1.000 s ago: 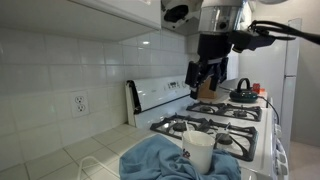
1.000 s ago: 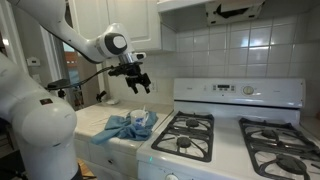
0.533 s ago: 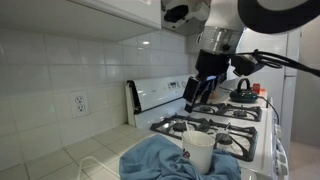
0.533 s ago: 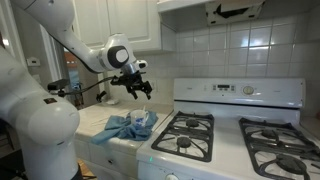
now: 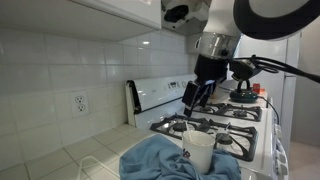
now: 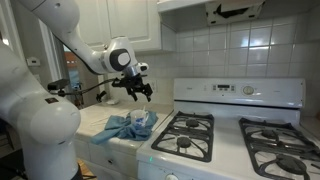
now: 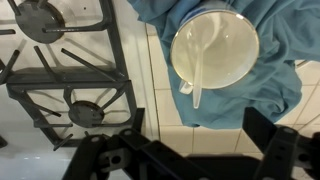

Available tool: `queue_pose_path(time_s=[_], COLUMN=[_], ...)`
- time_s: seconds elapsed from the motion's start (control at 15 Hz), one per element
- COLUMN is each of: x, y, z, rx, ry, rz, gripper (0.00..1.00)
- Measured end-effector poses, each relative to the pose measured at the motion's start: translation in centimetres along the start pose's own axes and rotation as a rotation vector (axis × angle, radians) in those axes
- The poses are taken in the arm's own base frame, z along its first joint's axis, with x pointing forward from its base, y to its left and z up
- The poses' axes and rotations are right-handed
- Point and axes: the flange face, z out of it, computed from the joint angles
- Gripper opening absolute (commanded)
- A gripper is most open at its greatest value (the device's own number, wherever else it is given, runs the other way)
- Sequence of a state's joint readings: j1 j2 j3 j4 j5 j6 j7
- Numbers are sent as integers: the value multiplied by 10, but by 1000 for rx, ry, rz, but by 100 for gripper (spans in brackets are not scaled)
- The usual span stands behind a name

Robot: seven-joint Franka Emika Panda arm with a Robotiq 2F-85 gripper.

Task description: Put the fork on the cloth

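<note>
The gripper lowers its open fingers onto the upper end of the fork's handle (image 5: 187, 128) (image 7: 197, 97) below it next, because that end leans past the cup's rim.
A white fork (image 7: 197, 78) stands in a white cup (image 7: 215, 48), its handle leaning over the rim. The cup stands on a crumpled blue cloth (image 7: 272, 88) on the tiled counter beside the stove. The cup (image 5: 200, 152) and cloth (image 5: 158, 160) show in both exterior views, with the cup (image 6: 141, 118) on the cloth (image 6: 118, 129). My gripper (image 7: 190, 155) is open and empty. It hangs in the air above the cup (image 5: 197, 97), a clear gap below it (image 6: 137, 92).
A gas stove with black grates (image 7: 70, 60) lies right next to the cloth. A dark kettle (image 5: 243, 92) sits beyond the stove. The stove's back panel (image 6: 235, 92) and tiled wall with an outlet (image 5: 78, 103) stand behind the counter.
My gripper has come down somewhat and shifted toward the cup. It stays open. Cup, fork and cloth have not moved.
</note>
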State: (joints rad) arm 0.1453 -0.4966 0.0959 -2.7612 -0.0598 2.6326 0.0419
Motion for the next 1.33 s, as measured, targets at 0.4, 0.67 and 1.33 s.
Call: queue_pose_path(time_s=[0.4, 0.67, 1.33], x=[11, 10, 7], y=[4, -3, -10], z=[18, 37, 44], rx=[38, 82, 102], ry=[90, 72, 27], rz=[52, 74, 74], gripper=[100, 100, 51])
